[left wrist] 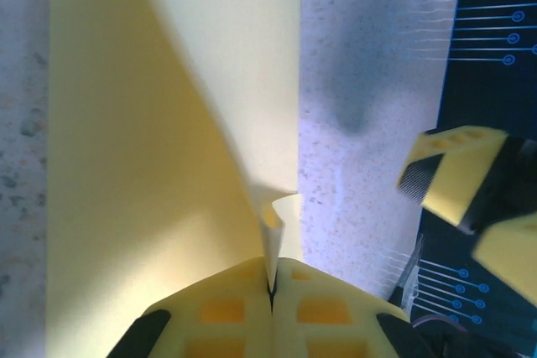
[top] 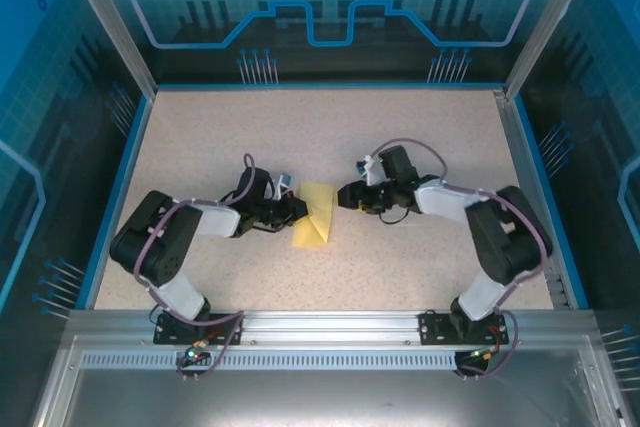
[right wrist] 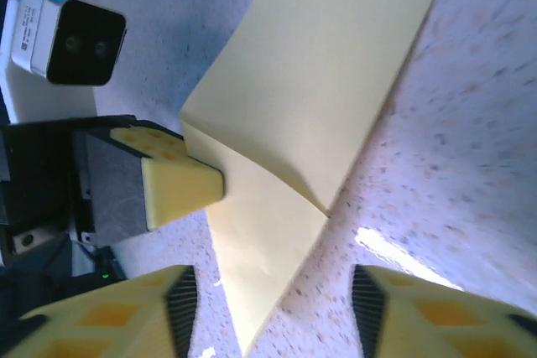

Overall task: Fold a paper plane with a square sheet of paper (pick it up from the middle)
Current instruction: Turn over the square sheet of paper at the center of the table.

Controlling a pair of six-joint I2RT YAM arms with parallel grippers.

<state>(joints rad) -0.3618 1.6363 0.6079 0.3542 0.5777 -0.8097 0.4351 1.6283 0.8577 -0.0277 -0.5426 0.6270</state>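
Since the pinched edge rises off the tabletop, I need to turn my left gripper and swing it toward the sheet's side by my right gripper, lowering to release.
The pale-yellow square sheet of paper (top: 315,215) lies on the speckled table between the two arms, with a diagonal fold and one part lifted. In the left wrist view the paper (left wrist: 151,165) rises into my left gripper (left wrist: 273,278), which is shut on a pinched edge of it. The right wrist view has the paper (right wrist: 319,98) lying just ahead of my right gripper (right wrist: 273,308), whose jaws stand open and apart from the sheet, one to each side of its pointed corner. The left gripper's yellow fingertips (right wrist: 180,186) clamp the sheet's left edge there.
A blue rim (top: 128,162) and metal posts bound the table (top: 330,127). The left wrist camera (right wrist: 67,35) sits close in front of the right gripper. Both grippers (top: 298,209) (top: 343,195) almost meet at the table's middle.
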